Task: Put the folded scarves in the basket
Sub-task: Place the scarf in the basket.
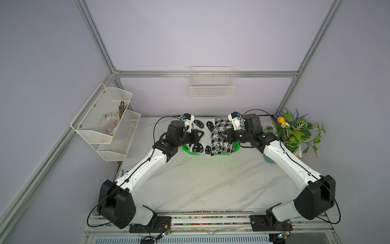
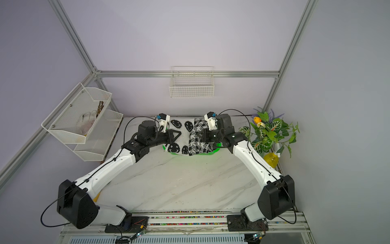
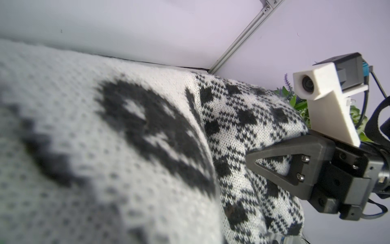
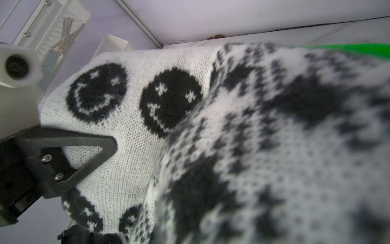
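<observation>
The scarf comes down with my left gripper toward the green basket's rim point(image 1: 186, 149) below for release next, since it already spreads over the basket's rim.
The folded scarf point(image 1: 211, 137), a black-and-white knit with smiley faces, spreads over the green basket point(image 1: 186, 150) at the back of the table. Only strips of the basket's rim show in both top views. My left gripper point(image 1: 202, 134) comes in from the left and is shut on the scarf's left part. My right gripper point(image 1: 220, 135) comes in from the right and is shut on its right part. In both wrist views the scarf point(image 3: 126, 147) point(image 4: 232, 147) covers each gripper's own jaws. The left wrist view shows the right gripper's black triangular finger point(image 3: 272, 151). The right wrist view shows the left gripper's finger point(image 4: 84, 138) and the basket's rim point(image 4: 348, 49).
A white wire basket point(image 1: 212, 85) hangs on the back wall. A white mesh two-tier rack point(image 1: 105, 120) is mounted on the left wall. A leafy plant point(image 1: 293, 131) stands at the back right, close to the right arm. The marble table point(image 1: 200, 181) stretches towards the front.
</observation>
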